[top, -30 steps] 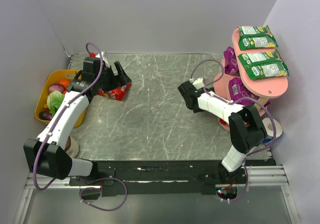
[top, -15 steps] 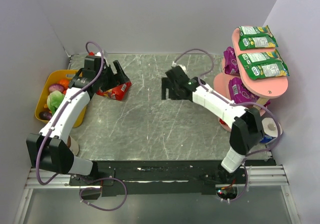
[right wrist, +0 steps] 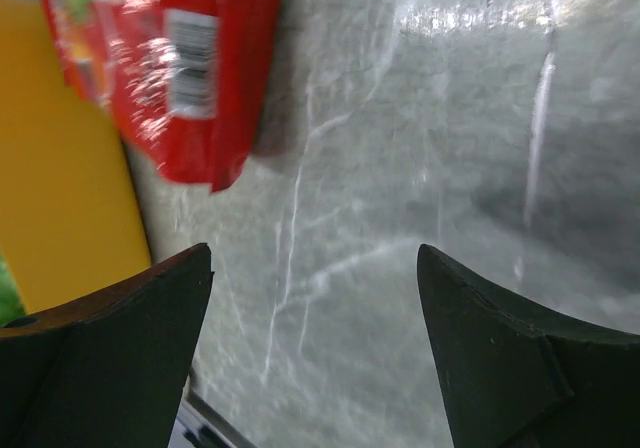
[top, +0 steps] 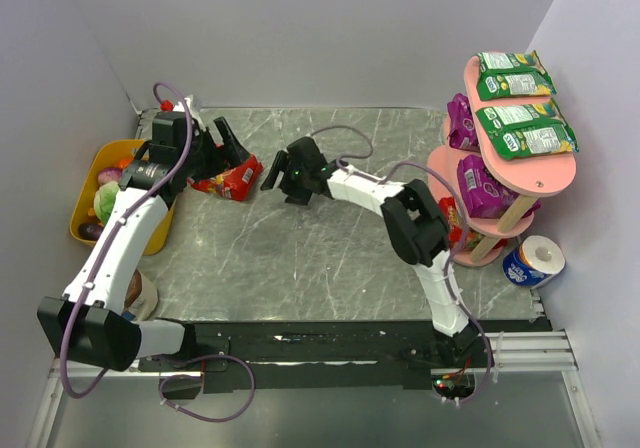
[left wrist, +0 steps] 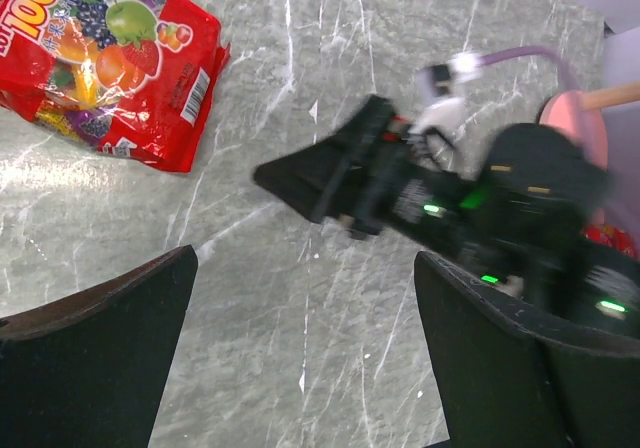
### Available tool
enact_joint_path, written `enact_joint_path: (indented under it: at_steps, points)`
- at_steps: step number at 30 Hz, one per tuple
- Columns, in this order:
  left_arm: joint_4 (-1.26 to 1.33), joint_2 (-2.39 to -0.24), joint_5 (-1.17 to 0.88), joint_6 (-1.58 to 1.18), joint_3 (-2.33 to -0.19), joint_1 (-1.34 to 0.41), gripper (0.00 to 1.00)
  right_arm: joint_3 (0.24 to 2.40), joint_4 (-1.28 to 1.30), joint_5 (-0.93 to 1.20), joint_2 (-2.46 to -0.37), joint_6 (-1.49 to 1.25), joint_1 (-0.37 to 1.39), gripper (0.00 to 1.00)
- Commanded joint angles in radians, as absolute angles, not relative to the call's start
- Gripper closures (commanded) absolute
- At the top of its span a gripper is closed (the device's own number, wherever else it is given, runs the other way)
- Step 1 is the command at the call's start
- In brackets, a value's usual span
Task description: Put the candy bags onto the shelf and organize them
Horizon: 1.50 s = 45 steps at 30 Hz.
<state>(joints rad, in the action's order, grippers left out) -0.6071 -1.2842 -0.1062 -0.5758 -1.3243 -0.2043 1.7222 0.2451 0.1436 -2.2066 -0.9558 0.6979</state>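
The red candy bag's barcode edge [top: 254, 181] [right wrist: 234, 148] lies just beyond the open fingers of my right gripper, so I will next move that gripper to the left in the top view, onto that edge.
A red candy bag [top: 232, 178] with fruit print lies flat on the table at the back left. It also shows in the left wrist view [left wrist: 100, 58] and the right wrist view [right wrist: 190, 58]. My left gripper [top: 222, 143] is open and empty just behind it. My right gripper [top: 272, 176] is open and empty, stretched out just right of the bag; the left wrist view shows it [left wrist: 345, 173]. The pink shelf [top: 555, 173] stands at the right with two green bags [top: 520, 128] on top, two purple bags [top: 480, 183] on the middle board and a partly hidden red bag [top: 455, 223] at the bottom.
A yellow bowl [top: 88, 223] of toy vegetables sits at the table's left edge, also seen in the right wrist view [right wrist: 60, 168]. A blue-and-white roll [top: 533, 260] stands beside the shelf's base. Grey walls close in the back and both sides.
My right arm has swung left across the table from beside the shelf to next to the red bag. My left gripper has drawn back a little from the bag.
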Motion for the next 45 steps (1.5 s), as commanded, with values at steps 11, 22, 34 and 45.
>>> enact_joint_path:
  at_steps: [11, 22, 34, 45]
  points:
    - [-0.611, -1.220, -0.092, -0.551, -1.344, -0.196, 0.04, 1.873, -0.080, 0.204, -2.413, -1.235, 0.732, 0.20]
    - [-0.617, -1.207, -0.092, -0.546, -1.335, -0.193, 0.04, 1.957, -0.049, 0.232, -2.511, -1.279, 0.730, 0.60]
    - [-0.614, -1.230, -0.104, -0.546, -1.321, -0.192, 0.04, 1.812, 0.026, 0.137, -2.332, -1.060, 0.723, 1.00]
    - [-0.592, -1.285, -0.133, -0.555, -1.238, -0.192, 0.04, 1.571, 0.279, -0.069, -2.015, -0.747, 0.710, 1.00]
